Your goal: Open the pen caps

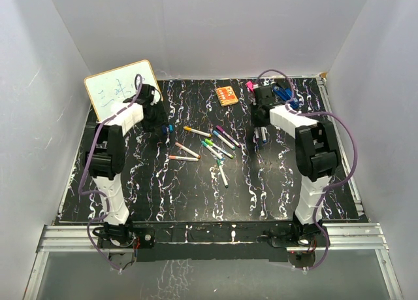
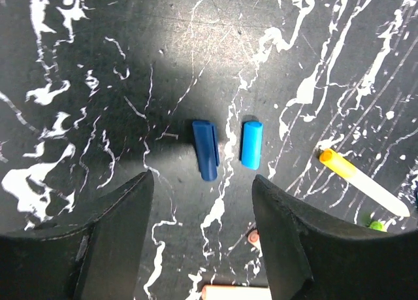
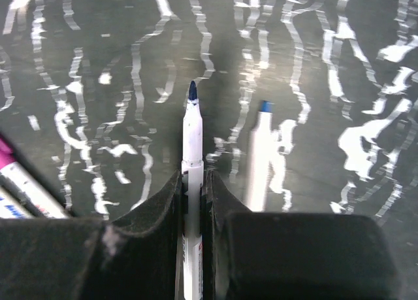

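Note:
The white pen's tip is bare and a second pen lies close by, so my right gripper will next lower to the table and shift slightly toward the magenta pen.
My left gripper (image 2: 202, 179) hangs open over the table with nothing between its fingers. Just beyond its tips lie a light blue pen cap (image 2: 251, 144) and a dark blue piece with a clip (image 2: 206, 150), side by side and apart. My right gripper (image 3: 192, 176) is shut on a white pen (image 3: 192, 136); the pen's dark blue tip is bare and points away from me. A second bare-tipped pen (image 3: 261, 156) lies blurred to its right. In the top view several capped pens (image 1: 209, 143) lie between the left gripper (image 1: 160, 125) and the right gripper (image 1: 261, 133).
A small whiteboard (image 1: 121, 89) leans at the back left. An orange block (image 1: 226, 95) and a pink bar (image 1: 249, 86) sit at the back. A yellow-capped pen (image 2: 336, 163) lies right of the left gripper, and a magenta pen (image 3: 19, 182) left of the right one.

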Controlling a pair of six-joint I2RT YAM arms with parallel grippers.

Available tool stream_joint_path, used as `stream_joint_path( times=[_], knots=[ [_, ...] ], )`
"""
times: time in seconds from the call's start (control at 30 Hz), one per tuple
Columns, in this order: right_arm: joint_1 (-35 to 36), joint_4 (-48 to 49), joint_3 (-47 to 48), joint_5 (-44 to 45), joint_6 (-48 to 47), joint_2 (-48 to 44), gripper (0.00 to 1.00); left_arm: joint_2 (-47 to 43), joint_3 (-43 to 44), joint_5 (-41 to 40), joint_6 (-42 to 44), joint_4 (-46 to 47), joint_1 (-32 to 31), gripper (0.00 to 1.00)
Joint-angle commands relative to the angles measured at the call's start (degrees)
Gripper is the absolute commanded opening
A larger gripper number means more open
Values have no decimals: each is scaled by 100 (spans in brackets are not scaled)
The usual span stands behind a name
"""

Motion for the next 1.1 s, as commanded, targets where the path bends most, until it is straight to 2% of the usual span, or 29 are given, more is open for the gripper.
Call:
stream_joint_path(
  times=[0.0,0.53,0.6,0.7,0.8,0.87,1.07],
  knots=[
    [283,185,394,160,44,190,0,-758,98,-133,58,-384,36,61],
    [417,-58,775,303,-54,647,0,-1720,-126,4,62,-340,51,61],
    [421,-125,803,293,-47,683,5,-1723,-130,23,62,-341,46,61],
    [420,-159,807,247,-43,698,24,-1722,-158,72,45,-311,48,61],
    [420,-159,820,189,-27,681,29,-1720,-182,103,20,-288,48,61],
    [419,-158,852,167,-16,665,39,-1727,-202,113,10,-275,50,61],
    [439,-107,1038,102,-25,509,42,-1777,-255,122,-30,-244,50,61]
  ],
)
